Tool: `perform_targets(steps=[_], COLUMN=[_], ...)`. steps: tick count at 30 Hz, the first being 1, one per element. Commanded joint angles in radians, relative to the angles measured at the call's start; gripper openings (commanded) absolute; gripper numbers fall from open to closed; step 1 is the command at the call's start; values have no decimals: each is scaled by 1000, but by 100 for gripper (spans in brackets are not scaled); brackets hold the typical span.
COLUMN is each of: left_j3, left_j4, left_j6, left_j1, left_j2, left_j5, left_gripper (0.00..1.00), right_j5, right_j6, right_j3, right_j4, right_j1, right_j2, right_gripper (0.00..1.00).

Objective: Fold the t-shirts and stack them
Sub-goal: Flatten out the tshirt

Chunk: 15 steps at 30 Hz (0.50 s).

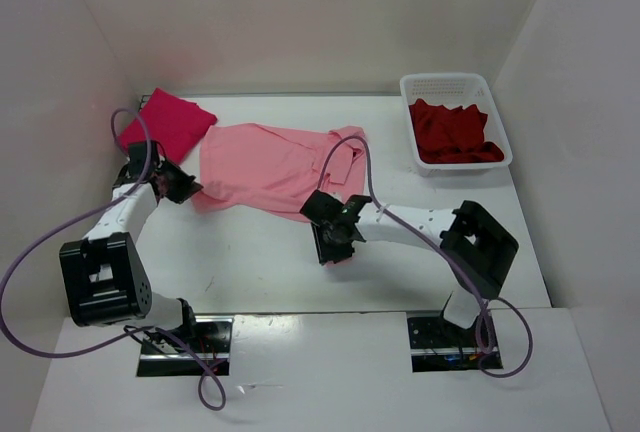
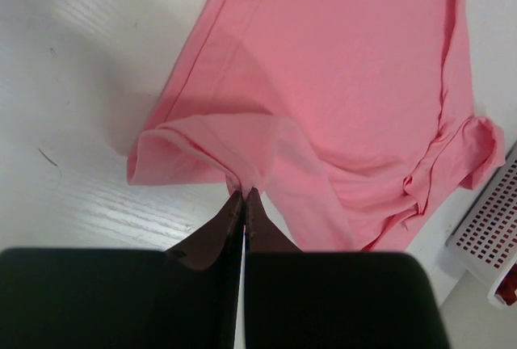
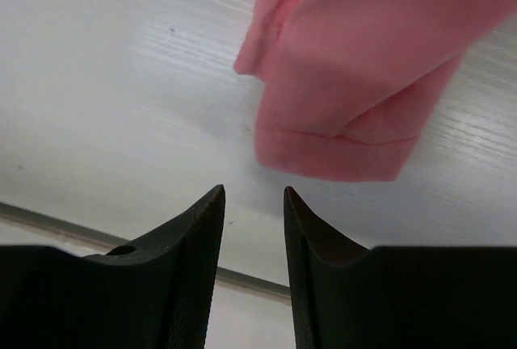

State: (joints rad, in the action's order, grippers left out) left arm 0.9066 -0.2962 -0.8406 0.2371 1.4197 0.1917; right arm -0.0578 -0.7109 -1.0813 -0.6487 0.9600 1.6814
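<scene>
My right gripper should go down to the pale pink t-shirt's near folded edge and close there.
The pale pink t-shirt [image 1: 270,167] lies spread across the middle of the table. My left gripper [image 1: 186,188] is at its near left corner and is shut on a pinched fold of the pale pink cloth [image 2: 242,163]; its fingertips [image 2: 244,197] meet on it. My right gripper [image 1: 338,245] hovers over the shirt's near right edge, open [image 3: 254,195], with nothing between the fingers. A folded bit of pink cloth [image 3: 347,82] sits just beyond its tips. The crimson-pink t-shirt [image 1: 165,122] lies folded at the back left. The dark red t-shirt [image 1: 452,132] is bunched inside the basket.
The white lattice basket [image 1: 447,83] stands at the back right, and its corner [image 2: 489,224] shows in the left wrist view. White walls close in the table on three sides. A seam [image 3: 97,236] runs along the table's near edge.
</scene>
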Motion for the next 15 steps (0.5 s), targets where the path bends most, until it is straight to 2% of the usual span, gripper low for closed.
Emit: perform_targets(steps=[1, 15], left_j3=[-25, -104], left_j4=[28, 37], left_j6=[29, 38], left_j1=[1, 1], left_j2=[-22, -68], left_j5=[51, 71], left_gripper=[0, 0], right_j5=[-71, -111], right_j6=[-18, -9], right_j3=[-17, -37], right_j4=[20, 29], right_j1=[0, 9], right_j2=[27, 115], right_gripper=[41, 43])
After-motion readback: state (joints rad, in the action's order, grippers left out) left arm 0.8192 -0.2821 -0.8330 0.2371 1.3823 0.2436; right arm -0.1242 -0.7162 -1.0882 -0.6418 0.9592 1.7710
